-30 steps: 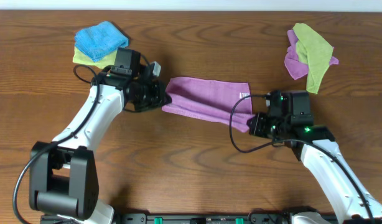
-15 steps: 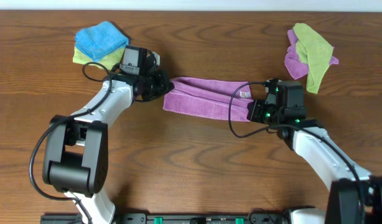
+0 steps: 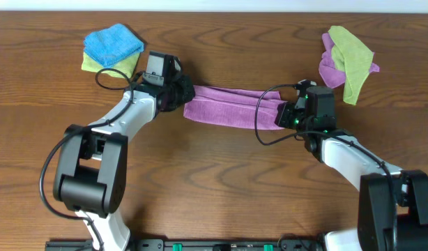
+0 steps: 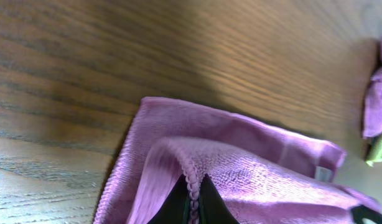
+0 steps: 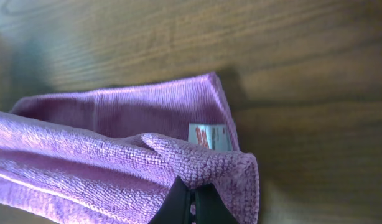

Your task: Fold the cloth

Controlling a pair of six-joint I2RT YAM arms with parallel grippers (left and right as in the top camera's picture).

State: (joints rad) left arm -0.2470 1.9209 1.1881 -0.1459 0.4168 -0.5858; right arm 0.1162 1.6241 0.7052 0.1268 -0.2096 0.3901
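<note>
Next, my right gripper eases outward and down and releases the upper layer over the lower layer's still uncovered white tag [image 5: 209, 136], below and outward of it.
The purple cloth [image 3: 231, 109] lies stretched as a long folded strip across the table's middle. My left gripper [image 3: 180, 93] is shut on its left near edge, and in the left wrist view the jaws [image 4: 191, 198] pinch the cloth's hem [image 4: 241, 168] over the lower layer. My right gripper [image 3: 286, 116] is shut on the right end. In the right wrist view the jaws [image 5: 192, 199] pinch the upper layer of the cloth [image 5: 85, 149], above the lower layer with its white tag [image 5: 208, 135].
A blue cloth [image 3: 113, 40] lies on a yellow-green cloth [image 3: 95, 64] at the back left. A green cloth [image 3: 352, 50] over a purple one [image 3: 330, 68] lies at the back right, also glimpsed in the left wrist view [image 4: 377, 106]. Black cables loop near both wrists.
Both grippers have carried the cloth's near edge towards the far side, folding it over itself. The cloth strip is narrower and lies farther back than before.
</note>
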